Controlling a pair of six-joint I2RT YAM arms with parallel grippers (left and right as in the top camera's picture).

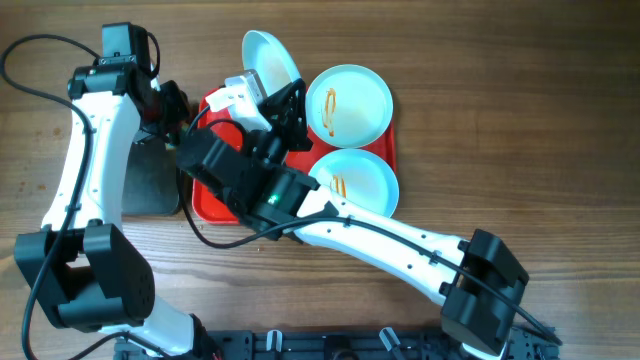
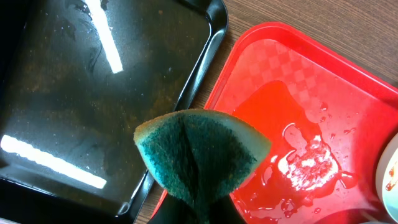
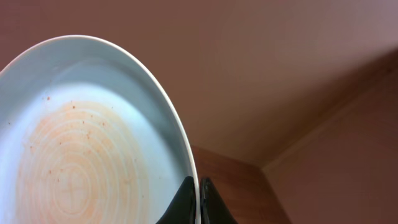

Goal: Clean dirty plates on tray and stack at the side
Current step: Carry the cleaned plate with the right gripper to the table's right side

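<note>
I will swing my right gripper over next, then lower and release the plate on the bare tabletop beside the tray, below and to the gripper's right in the overhead view.
My right gripper (image 1: 285, 95) is shut on the rim of one plate (image 1: 270, 60) and holds it tilted up above the red tray (image 1: 215, 205). In the right wrist view this plate (image 3: 81, 143) bears a faint orange smear, with the fingers (image 3: 198, 202) pinching its edge. Two more plates lie on the tray, one at the back (image 1: 350, 103) and one in front (image 1: 355, 182), both with orange sauce streaks. My left gripper (image 2: 193, 208) is shut on a green sponge (image 2: 199, 155) over the tray's wet left edge (image 2: 286, 124).
A black metal pan (image 1: 150, 180) lies left of the tray; it fills the left of the left wrist view (image 2: 93, 93). Water pools on the tray base (image 2: 305, 162). The right arm reaches across the tray from the front right.
</note>
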